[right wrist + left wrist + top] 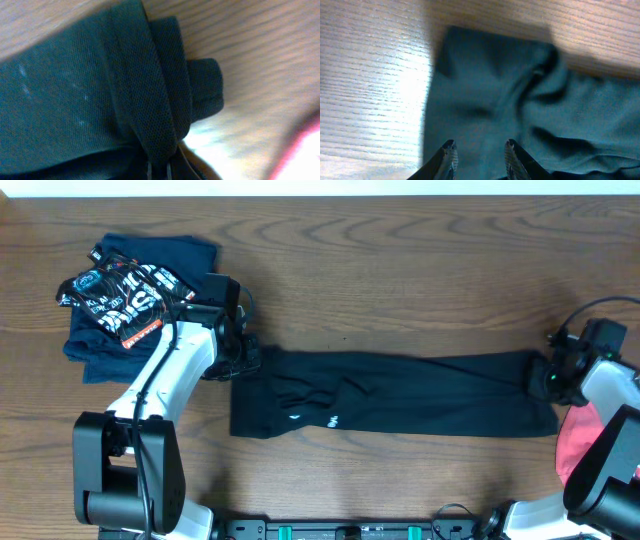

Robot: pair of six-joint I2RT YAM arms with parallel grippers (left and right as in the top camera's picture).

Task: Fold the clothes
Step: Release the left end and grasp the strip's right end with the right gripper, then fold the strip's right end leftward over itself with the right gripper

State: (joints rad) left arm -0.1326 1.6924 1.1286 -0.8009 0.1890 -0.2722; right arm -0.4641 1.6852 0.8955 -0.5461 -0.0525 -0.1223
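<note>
My right gripper needs to lift the thick folded hem first to get it over the black garment toward the white logo, since the garment lies stretched long.
The clothes are one black garment with a small white logo, stretched long across the table's middle. My left gripper is at its left end, near the far corner. In the left wrist view this gripper has its two fingers apart over flat dark fabric, and no fold shows between them. My right gripper is at the garment's right end. In the right wrist view the right gripper is shut on the thick folded hem, which bunches up between the fingertips.
A navy garment with white-and-orange print lies folded at the back left, just beyond my left arm. A coral-red garment lies at the right edge, under my right arm. Bare wooden table runs behind the black garment.
</note>
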